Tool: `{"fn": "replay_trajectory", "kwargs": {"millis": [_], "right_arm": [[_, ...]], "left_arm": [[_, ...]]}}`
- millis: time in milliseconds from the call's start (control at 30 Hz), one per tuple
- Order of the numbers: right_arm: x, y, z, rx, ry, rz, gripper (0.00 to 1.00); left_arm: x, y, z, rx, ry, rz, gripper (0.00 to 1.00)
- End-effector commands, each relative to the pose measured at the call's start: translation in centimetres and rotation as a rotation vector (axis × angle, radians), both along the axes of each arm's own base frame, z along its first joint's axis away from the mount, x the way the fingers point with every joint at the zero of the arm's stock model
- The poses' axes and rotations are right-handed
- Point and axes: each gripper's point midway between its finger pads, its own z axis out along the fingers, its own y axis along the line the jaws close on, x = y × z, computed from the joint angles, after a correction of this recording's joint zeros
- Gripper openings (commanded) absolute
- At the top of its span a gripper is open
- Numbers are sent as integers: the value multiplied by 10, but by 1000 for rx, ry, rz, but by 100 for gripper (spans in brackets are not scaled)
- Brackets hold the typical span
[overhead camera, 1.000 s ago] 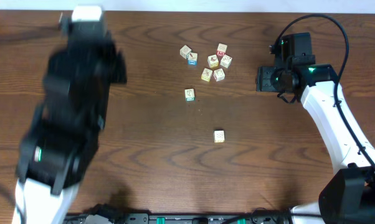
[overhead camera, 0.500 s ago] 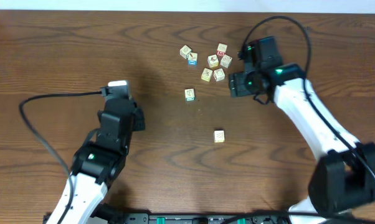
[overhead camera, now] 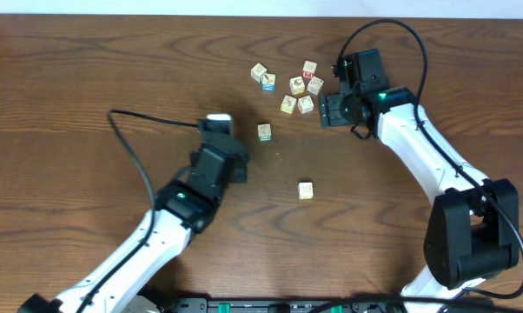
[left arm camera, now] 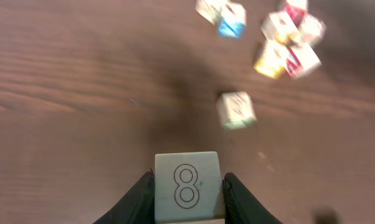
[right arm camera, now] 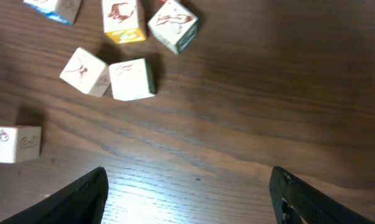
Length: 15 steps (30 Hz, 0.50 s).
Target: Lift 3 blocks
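The clear wood beside the single front block is below my left gripper and to its right in the overhead view, so I need to move my left gripper down and back toward it next.
My left gripper (left arm camera: 189, 186) is shut on a pale wooden block (left arm camera: 188, 185) printed with an 8, held well above the table. Ahead of it lies a green-edged block (left arm camera: 236, 109), seen from overhead as a lone block (overhead camera: 264, 132) right of my left gripper (overhead camera: 230, 149). My right gripper (right arm camera: 187, 193) stands open over bare wood, right beside the cluster (overhead camera: 301, 87). A green-edged block (right arm camera: 131, 79) and a pale block (right arm camera: 85, 71) lie just beyond its fingertips. Another single block (overhead camera: 306, 189) sits nearer the front.
The cluster also holds a blue-faced cube (overhead camera: 268, 82) and a red-faced cube (overhead camera: 309, 76). A yellow-edged cube (right arm camera: 122, 18) and another cube (right arm camera: 173, 23) lie at its near side. The right arm's cable (overhead camera: 392, 35) loops above the back right.
My left arm has swung in from the far left to the middle, close to the lone green-edged block. My right gripper has shifted left to the cluster and its jaws have stayed open.
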Motion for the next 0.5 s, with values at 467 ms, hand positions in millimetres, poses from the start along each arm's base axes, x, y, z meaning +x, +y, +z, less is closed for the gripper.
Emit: {"fn": "replay_trajectory", "kwargs": {"millis": [467], "right_arm": [[-4, -37, -5, 12, 68, -65, 78]], "left_arm": [[-68, -80, -51, -24, 121, -2, 7]]}}
